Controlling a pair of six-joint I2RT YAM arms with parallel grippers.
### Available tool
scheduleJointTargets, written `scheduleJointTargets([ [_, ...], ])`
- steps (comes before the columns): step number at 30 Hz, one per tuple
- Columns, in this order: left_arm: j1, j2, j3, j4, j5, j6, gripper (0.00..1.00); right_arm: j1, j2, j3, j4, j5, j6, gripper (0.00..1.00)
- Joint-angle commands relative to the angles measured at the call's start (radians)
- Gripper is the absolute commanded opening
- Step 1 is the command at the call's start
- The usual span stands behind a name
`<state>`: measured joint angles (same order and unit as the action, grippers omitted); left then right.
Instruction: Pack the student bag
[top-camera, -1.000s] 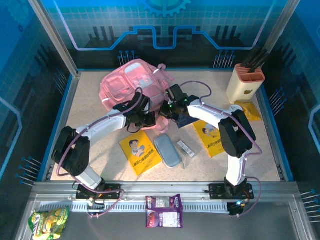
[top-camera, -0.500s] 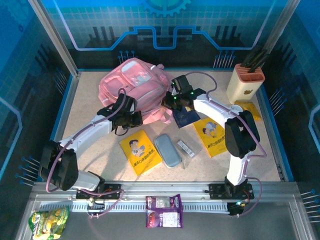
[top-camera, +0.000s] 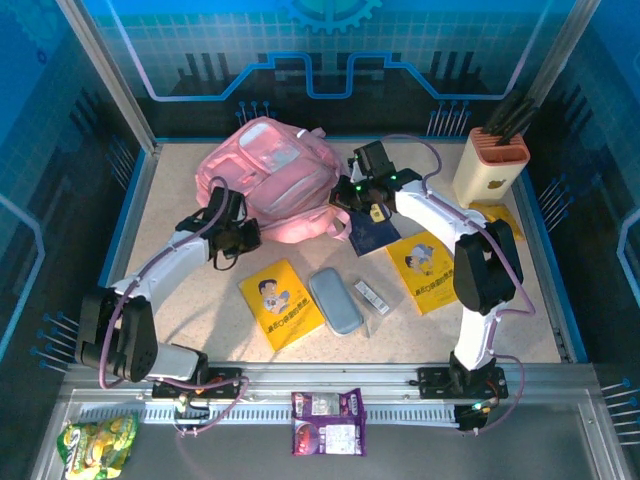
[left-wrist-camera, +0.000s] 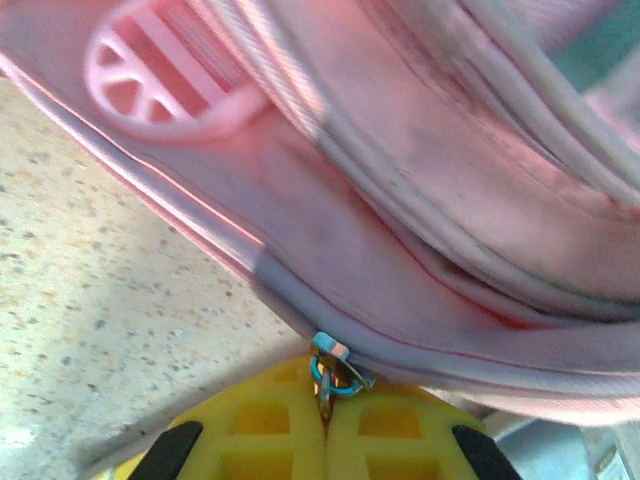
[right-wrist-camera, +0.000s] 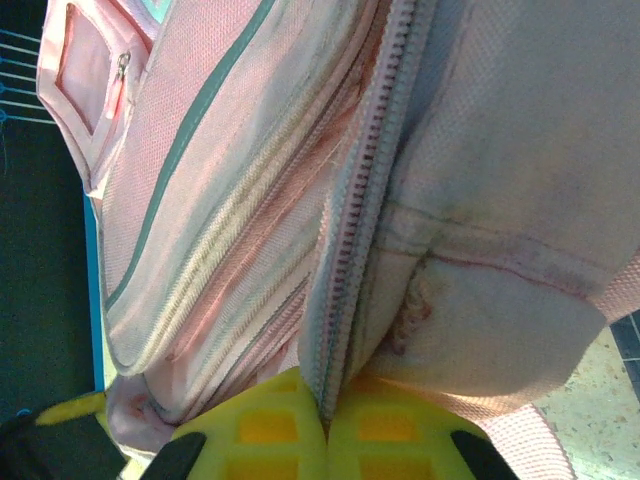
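The seam beside the pink buckle still looks shut and lies outward, so next my left gripper will draw the zip pull outward along the seam and release.
The student bag is a large pink backpack lying at the back of the table. My left gripper sits at its near left edge. In the left wrist view its yellow fingers are shut on a small metal zip pull with a blue ring, under the bag's seam. My right gripper is at the bag's right side. Its yellow fingers are shut on the bag's zip edge, with pink fabric on both sides.
Nearer the arms lie a yellow book, a grey-blue pencil case, a small packet, a dark blue booklet and a second yellow book. A cream holder stands back right. Snack bags lie on the front ledge.
My left gripper has slid left along the bag's near edge with the zip pull. The right gripper has moved further back, and the bag has stayed in about the same place.
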<state>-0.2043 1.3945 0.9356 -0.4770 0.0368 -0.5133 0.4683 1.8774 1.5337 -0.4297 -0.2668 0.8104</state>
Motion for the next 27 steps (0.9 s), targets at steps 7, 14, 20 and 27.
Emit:
scheduleJointTargets([
  [7,0.156,0.122,0.02,0.019,-0.099,-0.014,0.0,-0.05,-0.027,0.004,0.045,0.032,-0.05,0.0],
  [14,0.221,0.168,0.043,0.068,-0.14,-0.028,0.0,-0.05,-0.031,-0.007,0.041,0.005,-0.062,0.0],
  [20,0.287,0.178,0.03,0.125,-0.179,-0.021,0.0,-0.06,-0.039,-0.028,0.046,-0.008,-0.068,0.0],
  [27,0.315,0.239,0.103,0.138,-0.12,-0.012,0.0,-0.04,-0.038,-0.068,0.054,-0.027,-0.069,0.0],
])
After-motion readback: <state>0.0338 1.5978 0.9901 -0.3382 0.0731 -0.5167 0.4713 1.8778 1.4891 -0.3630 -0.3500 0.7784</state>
